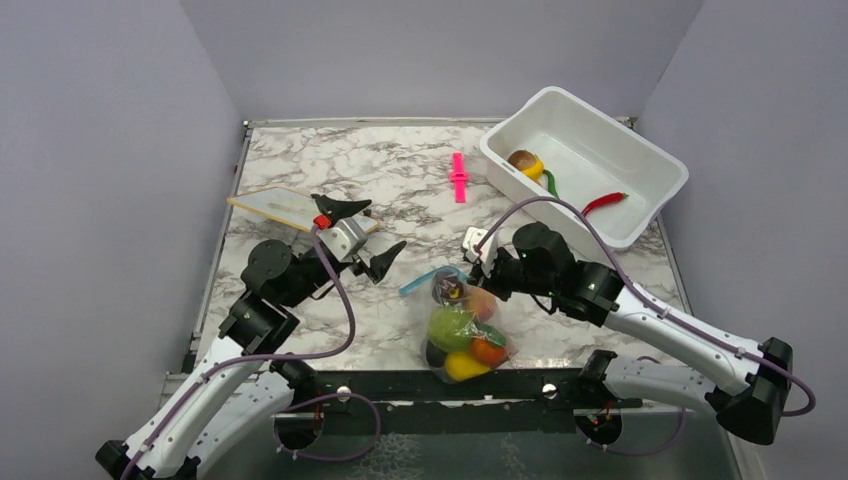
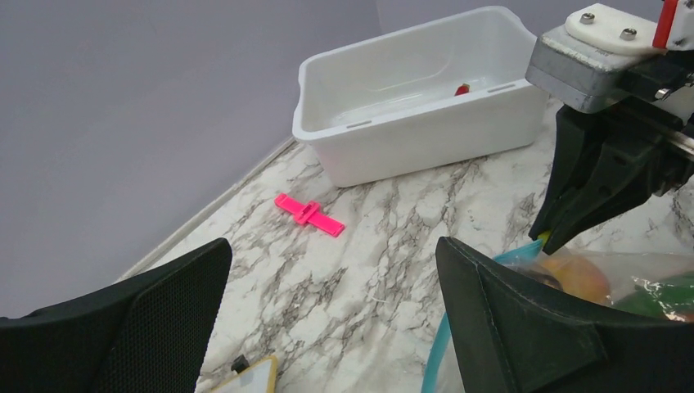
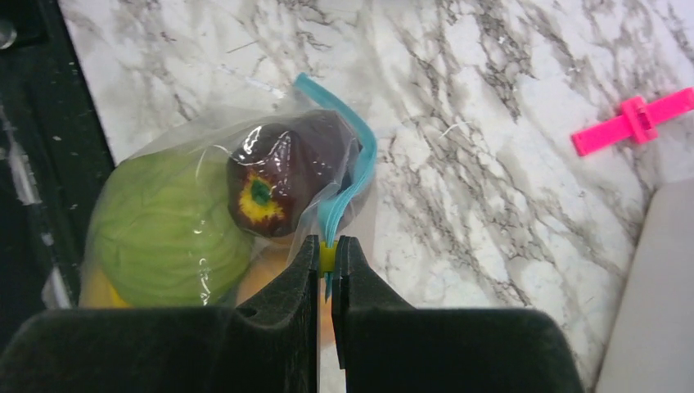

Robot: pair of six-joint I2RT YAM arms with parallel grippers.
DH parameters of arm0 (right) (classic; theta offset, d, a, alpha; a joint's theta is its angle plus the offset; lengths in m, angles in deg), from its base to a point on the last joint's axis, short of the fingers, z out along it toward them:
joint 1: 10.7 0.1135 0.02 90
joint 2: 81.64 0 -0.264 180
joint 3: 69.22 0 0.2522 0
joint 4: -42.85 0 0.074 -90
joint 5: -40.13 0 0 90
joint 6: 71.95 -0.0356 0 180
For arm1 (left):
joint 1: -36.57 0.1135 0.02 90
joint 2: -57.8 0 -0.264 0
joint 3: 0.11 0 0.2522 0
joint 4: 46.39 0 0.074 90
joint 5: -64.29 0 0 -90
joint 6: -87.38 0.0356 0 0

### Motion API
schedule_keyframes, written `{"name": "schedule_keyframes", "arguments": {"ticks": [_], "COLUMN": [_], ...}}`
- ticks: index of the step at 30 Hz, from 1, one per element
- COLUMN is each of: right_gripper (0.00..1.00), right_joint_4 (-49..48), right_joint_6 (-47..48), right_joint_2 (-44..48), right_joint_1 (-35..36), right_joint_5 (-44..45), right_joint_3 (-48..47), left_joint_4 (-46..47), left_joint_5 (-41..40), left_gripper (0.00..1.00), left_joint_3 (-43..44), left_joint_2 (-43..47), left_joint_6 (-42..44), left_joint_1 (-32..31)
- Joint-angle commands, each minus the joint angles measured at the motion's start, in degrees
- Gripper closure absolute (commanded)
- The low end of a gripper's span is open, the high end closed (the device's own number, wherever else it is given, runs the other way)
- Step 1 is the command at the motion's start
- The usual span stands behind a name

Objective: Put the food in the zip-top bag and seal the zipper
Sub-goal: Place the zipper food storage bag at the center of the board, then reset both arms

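Note:
My right gripper is going to move away from my base next, and it will drag the bag by its yellow slider farther onto the marble.
The zip-top bag lies at the table's near edge, holding food: a green ball, a dark brown apple, and orange, red and yellow pieces. Its light blue zipper curves along the far end. My right gripper is shut on the yellow slider at the zipper's end, seen from above at the right gripper. My left gripper hangs open left of the bag, nothing between its fingers. More food lies in the white tub: a brown-yellow piece and a red chili.
The white tub stands at the back right. A pink clip lies left of it on the marble. A flat pale board rests at the left, just behind my left gripper. Grey walls enclose the table.

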Motion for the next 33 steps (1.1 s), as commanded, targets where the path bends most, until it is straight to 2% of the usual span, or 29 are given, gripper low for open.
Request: {"name": "schedule_keyframes", "arguments": {"ticks": [1,6,11,15,18,22,25,26,27,28,33], "right_gripper": [0.99,0.99,0.99,0.96,0.81,0.46,0.31,0.21,0.04,0.00,0.00], "right_joint_4": [-7.2,-13.5,-17.0,-17.8,-18.0,-16.9,-15.7,-15.4,-15.2,-15.0,-13.8], "right_joint_6": [4.8,6.7,5.1,2.9,1.8,-0.6,-3.5,-4.8,-6.4,-7.9,-21.8], "right_joint_2": [-2.0,-6.0,-8.3,-8.7,-9.2,-8.6,-6.7,-5.9,-4.9,-3.9,1.0], "right_joint_1": [-0.2,-3.1,-5.2,-7.4,-7.6,-7.6,-7.6,-7.5,-7.6,-7.6,-7.5], "right_joint_5": [8.2,11.0,16.2,16.7,17.9,18.8,18.8,18.8,18.7,18.4,19.7], "right_joint_3": [-0.9,-1.2,-2.0,-3.4,-4.0,-4.4,-5.0,-5.1,-5.3,-5.4,-6.4], "left_joint_4": [0.1,-1.1,-2.4,-3.2,-4.0,-6.9,-8.6,-8.7,-8.6,-8.4,-8.6], "left_joint_5": [-2.8,-4.6,-8.4,-11.3,-14.1,-17.1,-20.2,-20.7,-21.3,-21.8,-23.0], "left_gripper": [0.01,0.01,0.01,0.01,0.01,0.01,0.01,0.01,0.01,0.01,0.01], "left_joint_3": [-0.1,0.0,0.1,-0.1,0.1,1.6,2.7,2.8,2.8,2.8,3.2], "left_joint_2": [-0.8,-1.7,-1.8,-2.2,-2.9,-4.7,-5.8,-5.9,-5.8,-5.7,-5.3], "left_joint_6": [-3.5,-5.3,-8.9,-12.7,-16.2,-20.0,-23.3,-24.0,-24.6,-25.3,-26.4], "left_joint_1": [0.1,0.1,0.1,0.1,0.1,0.1,0.1,0.1,0.1,0.1,0.1]}}
